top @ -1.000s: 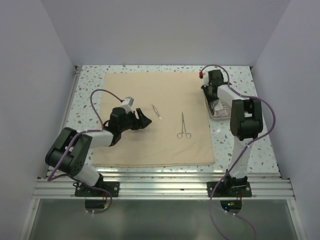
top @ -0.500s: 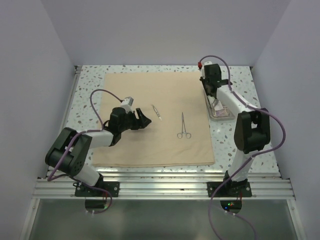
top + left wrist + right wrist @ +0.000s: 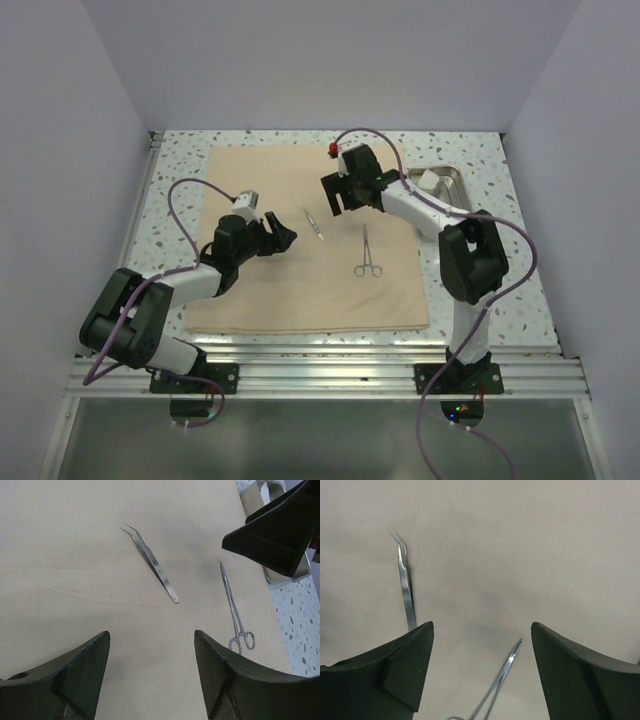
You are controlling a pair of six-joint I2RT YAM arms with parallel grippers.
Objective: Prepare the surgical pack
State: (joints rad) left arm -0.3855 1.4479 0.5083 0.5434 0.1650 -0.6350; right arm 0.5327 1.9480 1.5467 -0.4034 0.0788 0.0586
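Note:
The tweezers' middle lies below the right gripper, to the left in the top view, so the gripper will next move left and lower its open fingers around it.
The surgical pack's tan cloth point(image 3: 300, 280) lies spread flat on the table. On it rest curved steel tweezers point(image 3: 315, 223) point(image 3: 152, 565) point(image 3: 405, 582) and ring-handled forceps point(image 3: 367, 252) point(image 3: 236, 607) point(image 3: 502, 680). The steel tray point(image 3: 455, 172) point(image 3: 278, 578) stands off the cloth's far right corner with a white packet point(image 3: 425, 181) in it. My left gripper point(image 3: 288, 237) point(image 3: 151, 635) hangs open just left of the tweezers, nothing between its fingers. My right gripper point(image 3: 338, 200) point(image 3: 482, 625) is open above the cloth, between the tweezers and the forceps tips, and holds nothing.
The cloth sits on a speckled tabletop point(image 3: 180, 190) with walls on three sides. An aluminium rail point(image 3: 320, 365) runs along the near edge by the arm bases. The right arm's elbow point(image 3: 465, 255) stands over the speckled tabletop, right of the cloth.
The right arm swung from the tray at the right over to the middle of the cloth, and its jaws opened wide. The left gripper shifted only slightly.

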